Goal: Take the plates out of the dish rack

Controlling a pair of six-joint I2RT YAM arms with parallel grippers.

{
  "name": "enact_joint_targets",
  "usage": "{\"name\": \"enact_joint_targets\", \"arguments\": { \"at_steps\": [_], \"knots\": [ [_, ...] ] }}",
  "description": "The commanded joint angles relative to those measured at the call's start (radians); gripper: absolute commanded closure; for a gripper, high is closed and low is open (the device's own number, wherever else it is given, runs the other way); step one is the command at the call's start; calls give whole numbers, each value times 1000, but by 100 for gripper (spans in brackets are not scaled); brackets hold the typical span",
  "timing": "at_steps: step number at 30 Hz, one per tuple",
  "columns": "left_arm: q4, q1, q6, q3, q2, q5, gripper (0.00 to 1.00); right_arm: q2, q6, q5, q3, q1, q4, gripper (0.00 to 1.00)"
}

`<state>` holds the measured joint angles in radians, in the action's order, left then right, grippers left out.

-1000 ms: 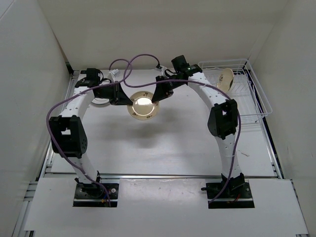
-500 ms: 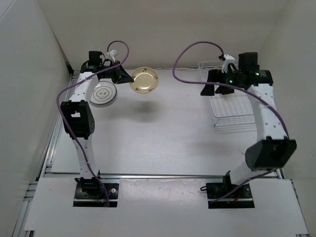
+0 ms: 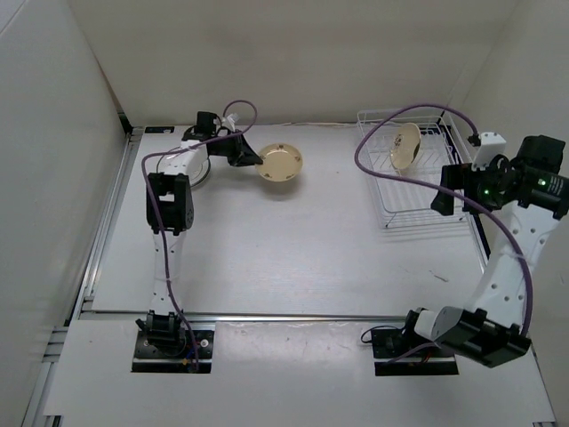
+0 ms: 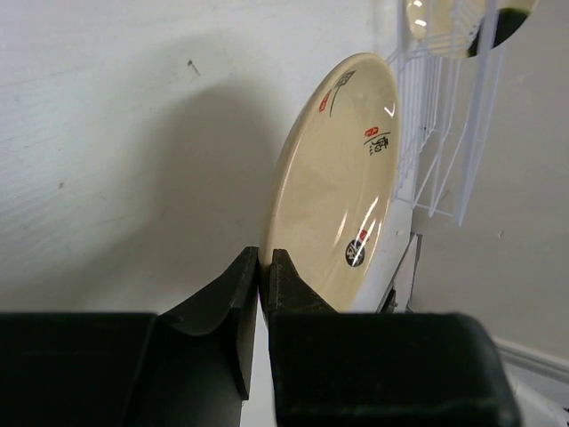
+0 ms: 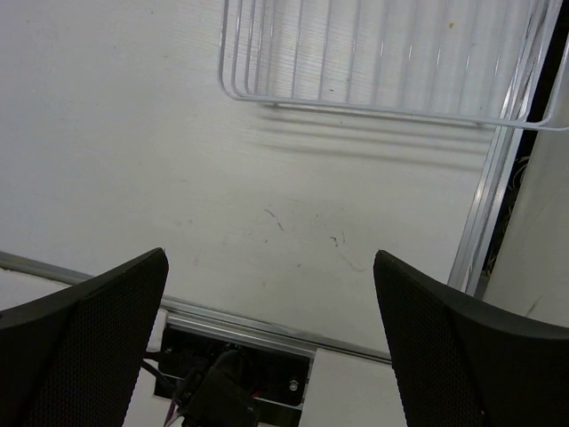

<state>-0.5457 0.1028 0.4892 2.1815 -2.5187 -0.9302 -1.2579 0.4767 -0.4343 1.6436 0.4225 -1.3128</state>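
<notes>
The cream-tan plate (image 3: 281, 163) (image 4: 342, 187) is still hanging above its shadow on the bare table, so I should lower my left gripper toward the table below and let go of the plate's rim.
My left gripper (image 3: 247, 157) is shut on the rim of a cream-tan plate (image 3: 281, 163) with red and dark marks and holds it out over the far middle of the table. In the left wrist view the fingers (image 4: 264, 258) pinch the plate's (image 4: 342, 187) lower edge. The white wire dish rack (image 3: 425, 203) stands at the far right. Another cream plate (image 3: 405, 145) stands upright in it. My right gripper (image 3: 447, 194) is open and empty at the rack's near right side. Its wrist view shows the fingers wide apart (image 5: 269, 260) and the rack's edge (image 5: 382, 102).
A pale round plate (image 3: 199, 174) lies on the table at the far left, mostly hidden under my left arm. Purple cables loop over both arms. Side walls stand close on the left and right. A metal rail (image 5: 267, 325) runs along the table's near edge.
My left gripper has carried the cream-tan plate to the right. My right arm has swung back to the rack's right side, and the plate in the rack shows again.
</notes>
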Motion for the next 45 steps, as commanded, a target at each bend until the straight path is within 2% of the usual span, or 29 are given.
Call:
{"name": "enact_joint_targets", "arguments": {
  "at_steps": [1, 10, 19, 23, 26, 27, 30, 34, 37, 38, 39, 40, 45],
  "knots": [
    [29, 27, 9, 52, 8, -19, 90, 92, 53, -18, -48, 4, -138, 0],
    [29, 28, -9, 17, -52, 40, 90, 164, -30, -40, -108, 4, -129, 0],
    [29, 38, -29, -32, -61, 148, 81, 184, -87, -73, -108, 4, -120, 0],
    [20, 47, -29, -32, -61, 183, 79, 193, -107, -83, -143, 4, -99, 0],
    [20, 48, -29, -32, -61, 195, 73, 213, -118, -93, -172, 4, -88, 0],
    [20, 48, -29, -32, -61, 195, 63, 213, -127, -93, -183, 4, -77, 0],
    [10, 48, -40, -32, -52, 215, 53, 233, -136, -103, -205, 4, -68, 0],
    [1, 48, -49, -32, -34, 255, 50, 233, -145, -112, -215, 4, -59, 0],
    [-10, 48, -60, -32, -23, 300, 42, 233, -145, -121, -226, 4, -49, 0],
    [-19, 48, -70, -32, -12, 330, 40, 233, -145, -121, -226, 4, -49, 0],
    [-28, 48, -70, -32, 6, 356, 32, 233, -145, -121, -226, 4, -39, 0],
    [-28, 48, -83, -32, 17, 390, 28, 233, -145, -121, -226, 4, -39, 0],
    [-106, 75, -133, -32, 64, 722, 21, 233, -145, -130, -245, 4, 0, 0]
  ]
}}
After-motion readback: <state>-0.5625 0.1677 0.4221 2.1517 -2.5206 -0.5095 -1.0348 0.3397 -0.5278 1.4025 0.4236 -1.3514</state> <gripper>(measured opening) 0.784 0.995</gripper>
